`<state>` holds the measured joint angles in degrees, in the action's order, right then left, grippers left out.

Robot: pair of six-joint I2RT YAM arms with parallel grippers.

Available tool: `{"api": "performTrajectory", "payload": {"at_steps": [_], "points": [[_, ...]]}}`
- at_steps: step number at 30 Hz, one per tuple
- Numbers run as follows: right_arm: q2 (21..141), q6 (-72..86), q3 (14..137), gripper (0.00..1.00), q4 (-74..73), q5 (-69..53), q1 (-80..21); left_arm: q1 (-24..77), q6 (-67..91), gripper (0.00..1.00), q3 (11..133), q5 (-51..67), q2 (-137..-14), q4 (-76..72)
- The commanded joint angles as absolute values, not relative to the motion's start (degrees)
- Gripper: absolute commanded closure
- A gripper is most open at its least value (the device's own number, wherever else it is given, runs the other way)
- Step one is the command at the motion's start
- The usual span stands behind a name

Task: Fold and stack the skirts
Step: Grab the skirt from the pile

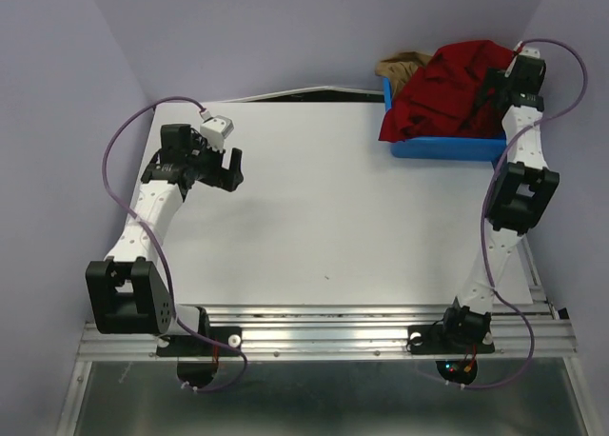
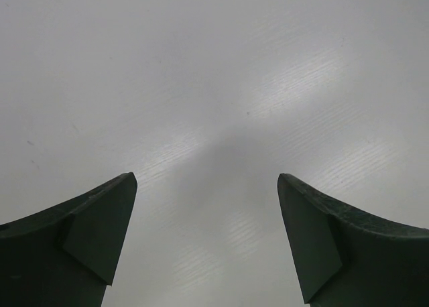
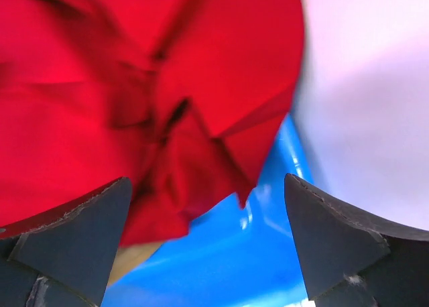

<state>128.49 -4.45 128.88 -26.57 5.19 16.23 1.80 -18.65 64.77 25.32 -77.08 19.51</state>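
Next, my right gripper shifts to the left in the top view and down onto the red skirt's bunched middle, as blue bin (image 1: 447,150) shows between my fingers.
The deep red skirt (image 1: 440,91) lies bunched in the blue bin (image 1: 447,150) at the far right of the table. The tan-brown skirt (image 1: 398,68) pokes out behind it at the bin's far left corner. My right gripper (image 1: 478,108) is open over the bin, just above the red skirt (image 3: 134,99), with the blue bin wall (image 3: 221,267) between its fingers and a sliver of tan cloth (image 3: 131,261) under the red. My left gripper (image 1: 231,172) is open and empty over the bare white table (image 2: 214,106) at the left.
The white table top (image 1: 324,217) spreads between the two arms. A metal rail (image 1: 324,336) runs along its near edge with both arm bases on it. Purple walls close in on the left, back and right.
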Motion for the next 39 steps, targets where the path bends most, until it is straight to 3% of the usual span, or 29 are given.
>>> {"api": "performTrajectory", "payload": {"at_steps": [1,12,26,27,28,29,30,32,36,39], "points": [[132.9,-1.2,133.3,0.0,-17.0,5.2,16.5,1.8,-16.9,0.01,67.0,27.8,-79.1,17.6],[138.2,5.3,133.9,0.0,-1.3,-7.4,15.4,1.8,-17.1,0.01,66.0,29.8,-82.1,18.0],[153.4,-6.0,141.6,0.0,10.4,10.2,10.2,1.8,-15.6,0.01,69.7,29.3,-85.0,19.3],[154.2,-6.3,141.4,0.06,11.3,10.5,10.2,1.8,-15.6,0.01,69.8,29.2,-85.0,19.5],[154.2,-6.5,141.0,0.26,11.6,11.5,10.2,1.8,-15.6,0.01,69.7,29.0,-84.7,19.7],[154.2,-6.3,140.8,0.26,11.6,11.5,10.2,1.8,-15.6,0.01,69.7,28.8,-84.5,19.7],[153.8,-5.7,140.2,0.46,11.5,11.9,10.2,1.8,-15.5,0.01,69.7,28.5,-83.9,19.8],[151.0,-4.9,139.0,0.69,11.0,10.3,10.2,1.9,-15.3,0.01,69.4,28.2,-83.3,19.8],[143.2,-3.1,136.0,0.93,10.8,8.4,9.7,1.8,-14.6,0.01,68.9,28.2,-81.2,19.4],[135.6,-2.1,134.7,0.99,10.7,7.3,9.7,1.8,-14.0,0.01,68.5,28.3,-79.6,19.0]]}}
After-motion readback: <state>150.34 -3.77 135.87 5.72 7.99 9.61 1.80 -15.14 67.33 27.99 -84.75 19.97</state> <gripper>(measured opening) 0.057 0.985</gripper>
